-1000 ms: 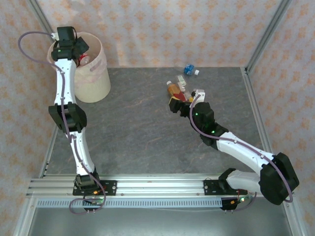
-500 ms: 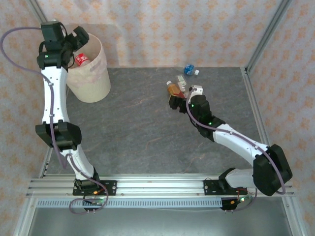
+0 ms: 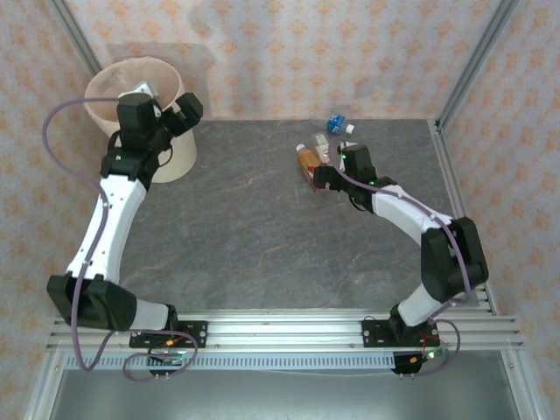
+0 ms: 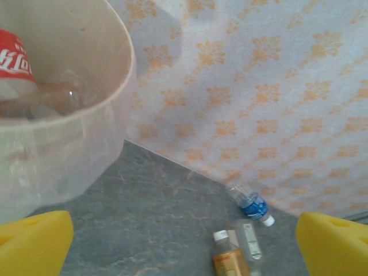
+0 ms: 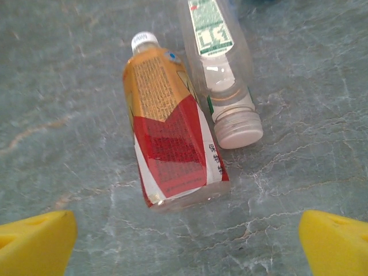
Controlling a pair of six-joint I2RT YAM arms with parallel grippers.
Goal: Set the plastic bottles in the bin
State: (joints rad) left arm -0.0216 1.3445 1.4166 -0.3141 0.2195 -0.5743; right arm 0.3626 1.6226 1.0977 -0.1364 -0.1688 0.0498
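Note:
The orange bottle's red label (image 3: 311, 174) (image 5: 172, 148) is below and just beyond my right gripper's fingers, with only bare table between them, so my right gripper will go down over it.
The cream-pink bin (image 3: 105, 83) stands at the far left corner, and a red-labelled bottle (image 4: 14, 54) lies inside it. My left gripper (image 3: 171, 122) hangs open and empty by the bin's right rim (image 4: 127, 69). Three plastic bottles lie near the back of the table, a little right of centre. One has an orange and red label (image 5: 169, 138), one is clear with a green label (image 5: 221, 69), and one has a blue label (image 3: 336, 124). My right gripper (image 5: 184, 244) is open just short of the orange bottle's (image 3: 307, 161) base, with nothing between its yellow fingertips (image 5: 34, 241).
Patterned walls close off the back and both sides. A metal frame post (image 3: 472, 61) rises at the far right corner. The grey stone-look table (image 3: 245, 219) lies bare between the bin and the bottles.
My left gripper opened fully and swung from over the bin's mouth to its right side. My right gripper moved up the table toward the orange bottle.

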